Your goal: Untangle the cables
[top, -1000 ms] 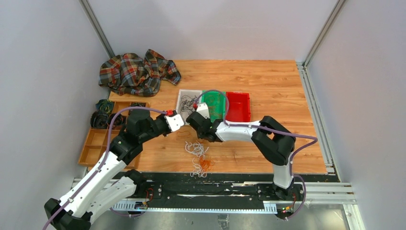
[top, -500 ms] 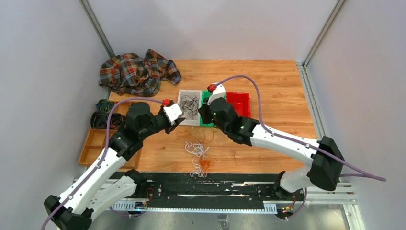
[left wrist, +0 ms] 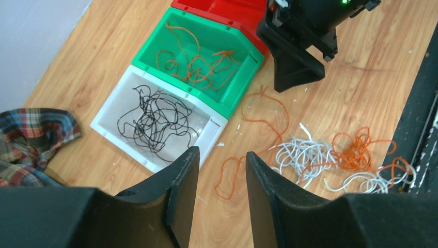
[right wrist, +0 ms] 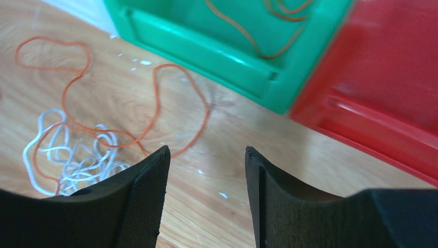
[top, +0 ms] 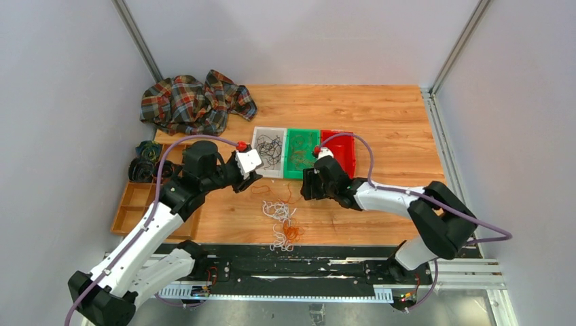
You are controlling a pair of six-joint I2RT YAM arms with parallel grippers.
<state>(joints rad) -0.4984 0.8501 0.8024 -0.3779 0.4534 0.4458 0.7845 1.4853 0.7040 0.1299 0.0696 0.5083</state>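
Note:
I need to lower my right gripper next, toward the left in the top view, onto the loose orange wire's bend (top: pixel 290 187) (right wrist: pixel 207 107), which lies below it and clear of the tangle.
A tangle of white and orange cables (top: pixel 282 223) lies on the table near the front edge; the left wrist view shows its white wires (left wrist: pixel 304 155) and orange wires (left wrist: pixel 356 152). One loose orange wire (left wrist: pixel 261 121) (right wrist: pixel 155 103) trails toward the bins. Black wires fill the white bin (top: pixel 260 153) (left wrist: pixel 111 121). Orange wires lie in the green bin (top: pixel 291 163) (left wrist: pixel 248 57). My left gripper (top: pixel 255 178) (left wrist: pixel 221 152) hangs open and empty over bare wood just in front of the white bin. My right gripper (top: pixel 307 185) (right wrist: pixel 206 150) is open and empty in front of the green bin.
The red bin (top: pixel 343 151) (right wrist: pixel 392 77) stands right of the green one. A plaid cloth (top: pixel 197 102) lies at the back left. A wooden tray (top: pixel 136 204) at the left edge holds dark coiled rolls (top: pixel 144 163).
The right gripper has come back from above the green bin to the table in front of it and has opened. The left jaws have spread wider; that arm barely moved.

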